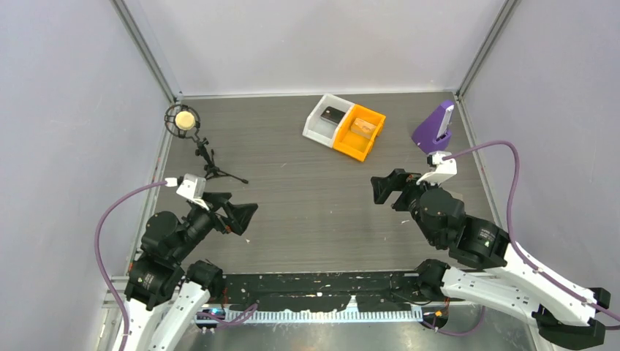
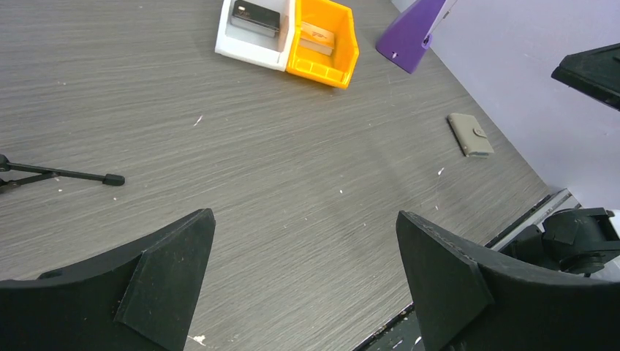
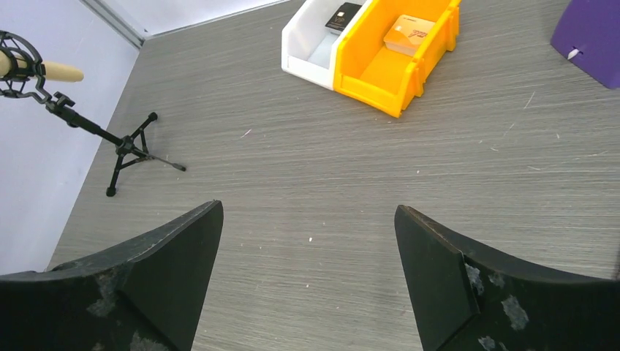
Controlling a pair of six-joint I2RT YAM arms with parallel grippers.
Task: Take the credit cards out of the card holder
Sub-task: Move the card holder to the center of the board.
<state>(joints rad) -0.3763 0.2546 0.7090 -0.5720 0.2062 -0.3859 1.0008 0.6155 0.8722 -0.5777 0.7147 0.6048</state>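
Observation:
The tab of the closed card holder is below my right gripper, to its right in the top view. I will swing there, tip the gripper's fingers down and lower onto the tab.
The card holder (image 2: 470, 134) lies closed on the table at the right in the left wrist view, grey-brown with a small tab. In the top view it is hidden under my right arm. A dark card (image 1: 333, 115) lies in the white bin (image 1: 319, 126), and a tan card (image 1: 363, 126) lies in the orange bin (image 1: 356, 143). My left gripper (image 1: 237, 213) is open and empty over the left part of the table, and its wrist view (image 2: 304, 219) shows bare table between the jaws. My right gripper (image 1: 386, 189) is open and empty, with bare table between the jaws (image 3: 308, 212).
A purple stand (image 1: 436, 126) is at the back right corner. A microphone on a small black tripod (image 1: 191, 135) stands at the back left. Grey walls enclose the table on three sides. A black strip runs along the near edge.

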